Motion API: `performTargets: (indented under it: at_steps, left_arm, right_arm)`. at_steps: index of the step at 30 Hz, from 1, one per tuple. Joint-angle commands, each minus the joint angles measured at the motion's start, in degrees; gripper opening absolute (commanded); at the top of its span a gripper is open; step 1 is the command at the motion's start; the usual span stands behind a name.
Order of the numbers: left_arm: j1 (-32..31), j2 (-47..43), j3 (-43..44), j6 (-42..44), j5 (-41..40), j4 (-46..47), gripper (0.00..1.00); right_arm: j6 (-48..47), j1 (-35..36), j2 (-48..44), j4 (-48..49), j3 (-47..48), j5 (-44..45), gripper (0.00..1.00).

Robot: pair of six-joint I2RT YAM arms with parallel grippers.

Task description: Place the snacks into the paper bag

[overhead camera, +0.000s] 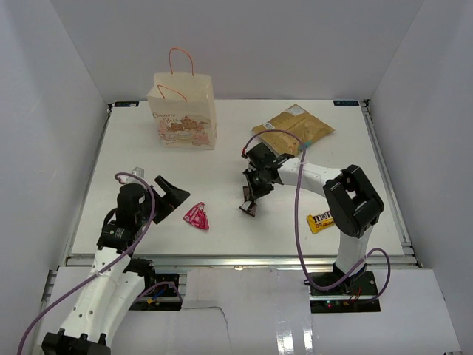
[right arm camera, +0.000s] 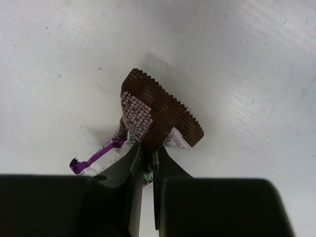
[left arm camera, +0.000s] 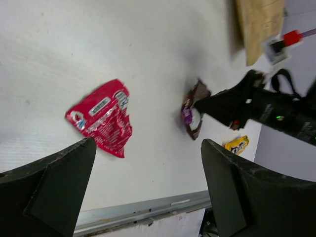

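The paper bag's opening is farther outward, to my right gripper's left in the top view, so I will raise that gripper outward over it to let go of the wrapper.
The dark brown bar wrapper is pinched between the jaws of my right gripper, crumpled and just clear of the table; the top view shows it at mid-table under that gripper. A pink packet lies flat to its left, also in the left wrist view. My left gripper hovers open and empty beside the pink packet, jaws wide. The yellow M&M's packet lies near the right arm's base. The tan pouch rests at the back right. The paper bag stands upright at the back left.
White walls enclose the table on three sides. A metal rail runs along the near edge. The right arm's purple cable loops above the table between the tan pouch and the M&M's packet.
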Motion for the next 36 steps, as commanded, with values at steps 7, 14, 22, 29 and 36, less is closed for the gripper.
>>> performTargets:
  at_steps: [7,14,22,29,36]
  left_arm:
    - [0.08,10.41,-5.16,-4.84,6.82,5.58,0.98]
    - [-0.09,17.62,-6.30,-5.10,8.67,6.20,0.97]
    - [-0.88,20.80,-6.57,-4.57,8.24,3.75,0.96]
    - [-1.76,20.80,-6.83,-6.51,7.01,2.69,0.96]
    - [-2.38,21.32,-7.18,-7.56,6.92,2.95,0.96]
  right_arm:
    - [-29.56,-6.91,-5.86,4.78,12.03,-24.43,0.08]
    - [-38.99,-6.48,2.38,10.39,36.80,-21.65,0.08]
    - [-36.87,-3.50,16.37,37.34,56.80,-5.56,0.08]
    - [-40.13,-1.03,25.42,55.11,62.76,2.44,0.08]
    - [-39.78,-0.32,25.78,59.36,59.34,3.16,0.08]
